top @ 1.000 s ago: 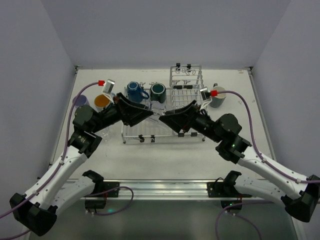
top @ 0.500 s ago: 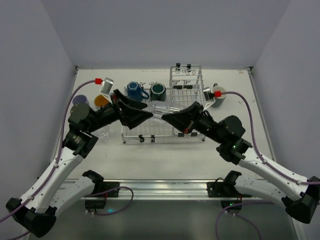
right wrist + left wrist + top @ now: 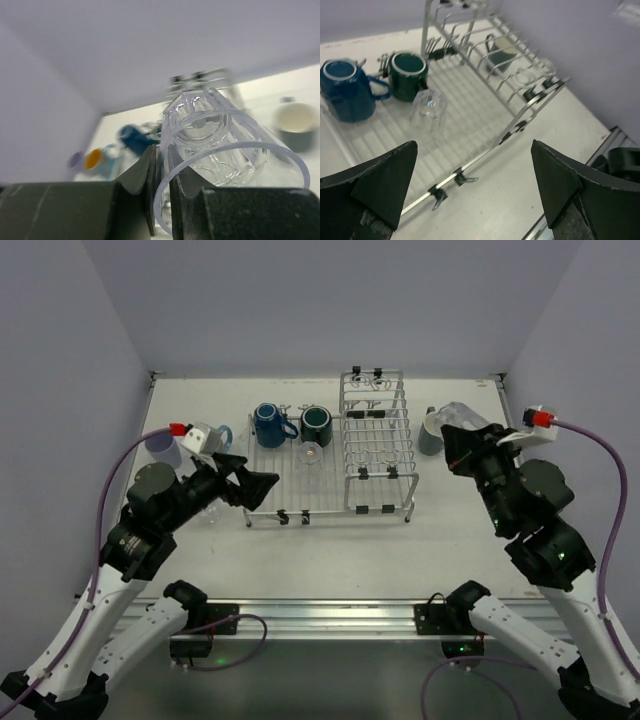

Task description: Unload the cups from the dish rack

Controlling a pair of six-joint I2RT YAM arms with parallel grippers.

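Note:
My right gripper should tilt down next and then lower the glass beside the grey-green mug, on its side away from the rack (image 3: 378,455). The table is empty there.
The silver dish rack (image 3: 378,455) stands mid-table. On its flat grid sit a blue mug (image 3: 267,423), a dark green mug (image 3: 317,423) and a small clear glass (image 3: 310,452); the left wrist view shows the same blue mug (image 3: 344,90), green mug (image 3: 407,75) and glass (image 3: 427,108). My left gripper (image 3: 262,485) hovers open by the rack's near-left corner, holding nothing (image 3: 472,175). My right gripper (image 3: 458,445) is raised right of the rack, shut on the rim of another clear glass (image 3: 465,420) (image 3: 220,135).
A grey-green mug (image 3: 433,435) stands on the table right of the rack, close to the held glass. A lavender tumbler (image 3: 163,448) and a light-blue mug (image 3: 222,432) stand left of the rack, partly hidden by my left wrist. Walls close in on three sides.
Both grippers met over the rack at a clear glass. The left one opened and drew back left; the right one shut on the glass and carried it up and right.

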